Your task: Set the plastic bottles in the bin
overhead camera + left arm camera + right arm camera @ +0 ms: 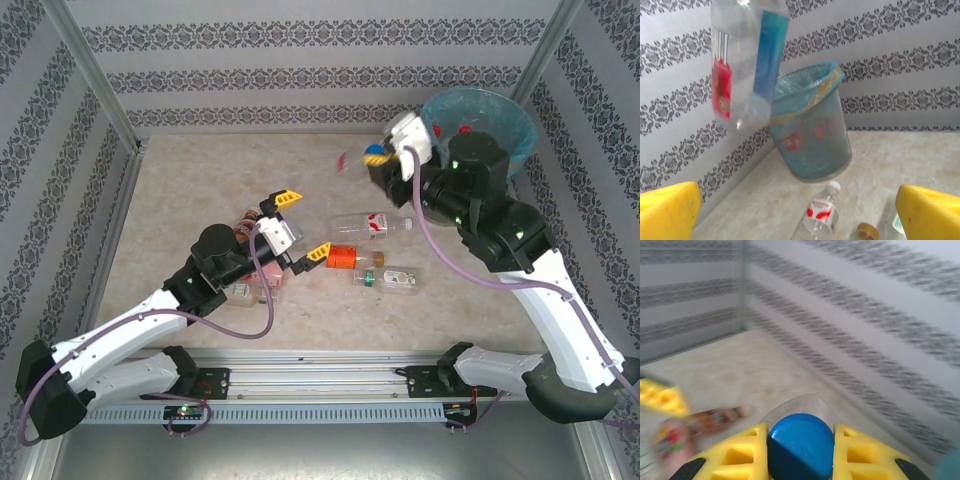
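Observation:
My right gripper will next swing across over the bin's opening (482,114). Then it will turn its fingers downward and release the blue-capped bottle inside.
My left gripper (301,225) stands open above the middle of the table, nothing between its yellow fingers (667,210). A clear plastic bottle (747,60) with a red label is in mid-air in front of it, blurred, between the gripper and the bin (810,135). My right gripper (800,452) is shut on a blue-capped plastic bottle (800,437), raised just left of the bin (480,125). On the table lie a white-capped, red-labelled bottle (375,225), an orange one (345,257) and a green-labelled one (390,278). The bin holds several bottles.
More bottles lie under my left arm (245,290) and beside its wrist (245,222). A gold cap (867,231) shows at the bottom of the left wrist view. Patterned walls enclose the table on three sides, and the bin stands in the far right corner.

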